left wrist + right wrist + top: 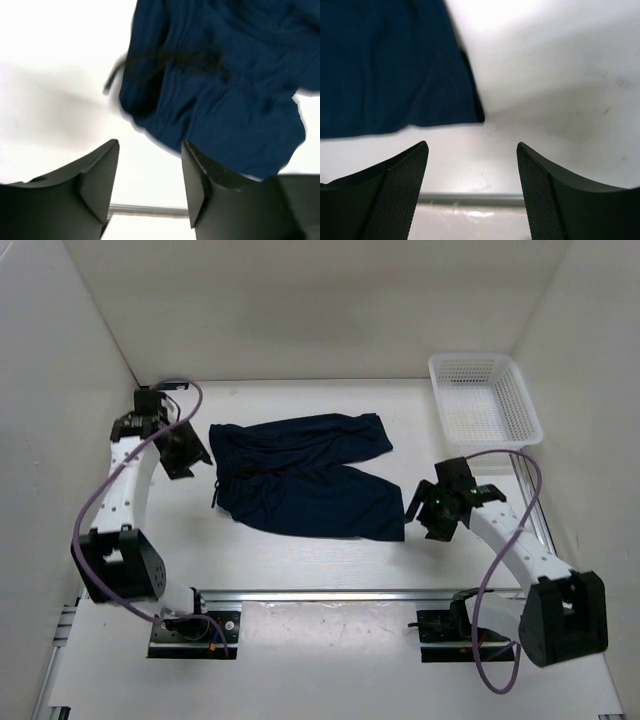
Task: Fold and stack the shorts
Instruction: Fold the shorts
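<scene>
The near leg's hem corner [401, 537] [477, 116] lies flat on the table, so my right gripper lowers and shifts to the left in the top view onto it next.
The dark navy shorts [305, 475] lie spread flat on the white table, waistband to the left, both legs pointing right. My left gripper [185, 452] hovers open and empty just left of the waistband; in the left wrist view the shorts [225, 90] fill the upper right beyond my open gripper [150, 150]. My right gripper [432, 508] hovers open and empty just right of the nearer leg's hem; in the right wrist view the hem corner [395, 75] lies at the centre, ahead of the gripper [472, 150].
A white mesh basket [484, 400] stands at the back right corner. White walls close in the table on three sides. A metal rail [330, 595] runs along the near edge between the arm bases.
</scene>
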